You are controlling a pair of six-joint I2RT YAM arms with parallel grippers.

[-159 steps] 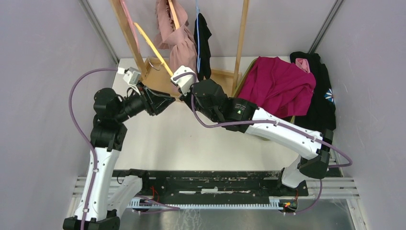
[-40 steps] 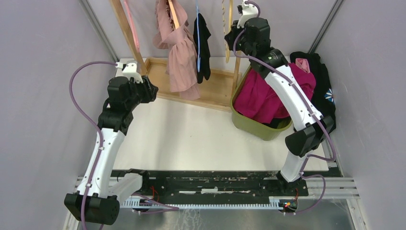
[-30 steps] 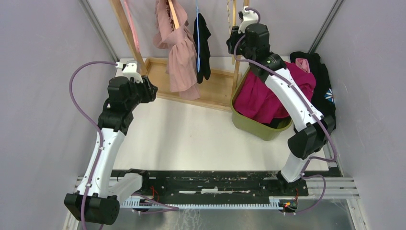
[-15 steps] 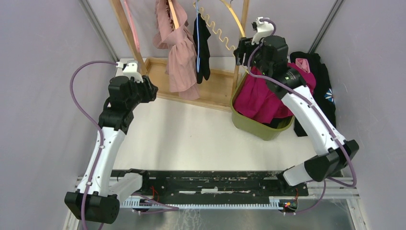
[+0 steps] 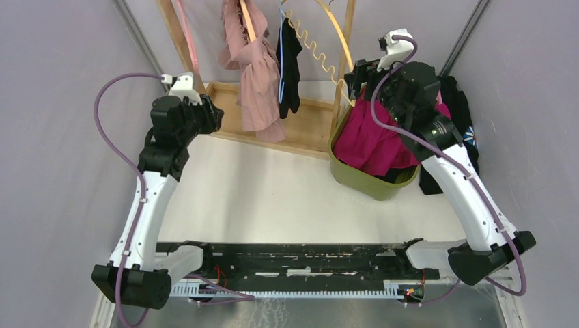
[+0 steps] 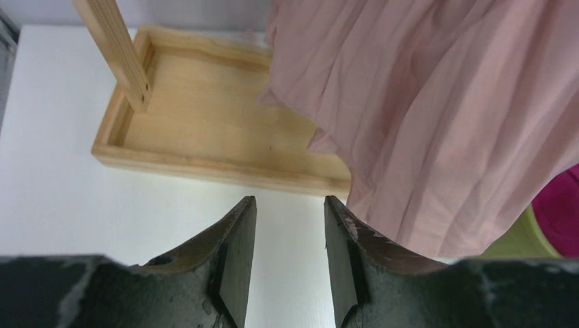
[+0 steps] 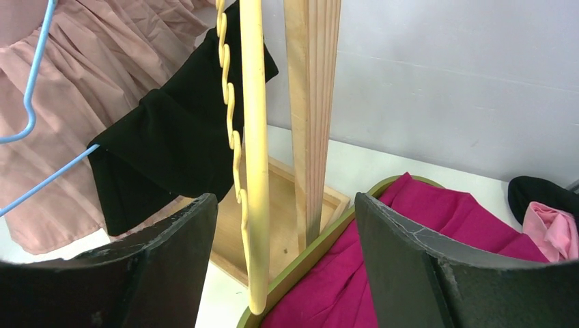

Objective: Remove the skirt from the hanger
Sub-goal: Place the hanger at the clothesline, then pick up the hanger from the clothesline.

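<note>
Next, my left gripper rises and reaches outward to the pink garment's hanger, onto its near arm, since that arm shows bare above the draped cloth.
The magenta skirt (image 5: 379, 140) lies bunched in the green bin (image 5: 355, 179), off any hanger. A bare yellow hanger (image 5: 321, 48) with a wavy bar dangles from the wooden rack. My right gripper (image 5: 358, 72) hovers just right of it, open. In the right wrist view the hanger (image 7: 254, 171) hangs between my spread fingers without touching either, and the right gripper (image 7: 285, 196) holds nothing. The skirt (image 7: 410, 260) shows below. My left gripper (image 5: 215, 119) is at the rack's left end, open and holding nothing (image 6: 289, 201).
A pink garment (image 5: 258, 72) and a black one (image 5: 290, 58) on a blue hanger (image 7: 31, 89) hang from the rack. Its wooden base tray (image 6: 205, 116) and posts (image 7: 311, 102) stand at the back. Dark clothes (image 5: 464, 137) are piled to the right of the bin.
My right gripper has opened, let go of the yellow hanger and drawn back to the right and up. The hanger now swings free on the rack. My left arm shifted slightly.
</note>
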